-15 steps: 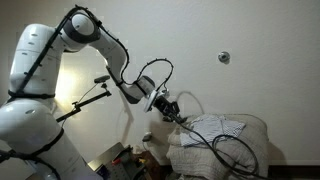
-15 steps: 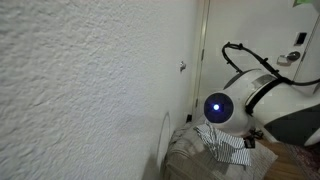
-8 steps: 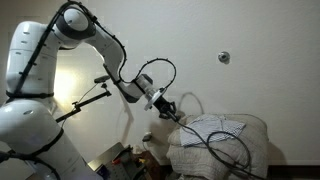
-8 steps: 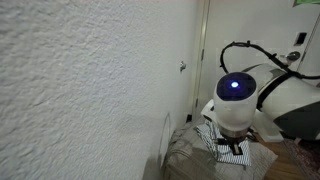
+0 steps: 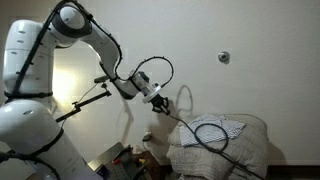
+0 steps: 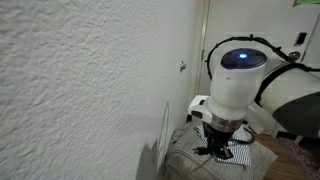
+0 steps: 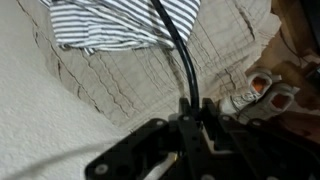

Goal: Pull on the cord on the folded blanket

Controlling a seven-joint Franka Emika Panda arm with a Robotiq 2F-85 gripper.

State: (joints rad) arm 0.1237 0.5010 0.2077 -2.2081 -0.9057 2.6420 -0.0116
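The cord's loop still lies on the blanket (image 5: 225,125). Next, my gripper will release the cord close to where it holds it now, then move off empty.
The cord (image 5: 186,125) is a thin black cable. It runs taut from my gripper (image 5: 163,108) down to a small loop on the folded blanket (image 5: 235,148). The blanket is a bulky beige pile with a striped patch (image 5: 225,125) on top. In the wrist view my gripper (image 7: 193,108) is shut on the cord (image 7: 178,45), which stretches away over the quilted beige blanket (image 7: 120,80) and the striped patch (image 7: 120,20). In an exterior view the arm hides most of the blanket (image 6: 185,155), and only short stretches of the cord can be made out there.
A white wall with a small round fitting (image 5: 223,57) stands behind the blanket. A thin black stand (image 5: 85,100) reaches out beside the arm. Clutter (image 5: 125,160) lies on the floor. A sneaker (image 7: 262,90) lies next to the blanket. A door (image 6: 215,40) is at the back.
My gripper has moved up and away from the blanket with the cord in it. The cord has drawn taut and its loop on the blanket has shrunk.
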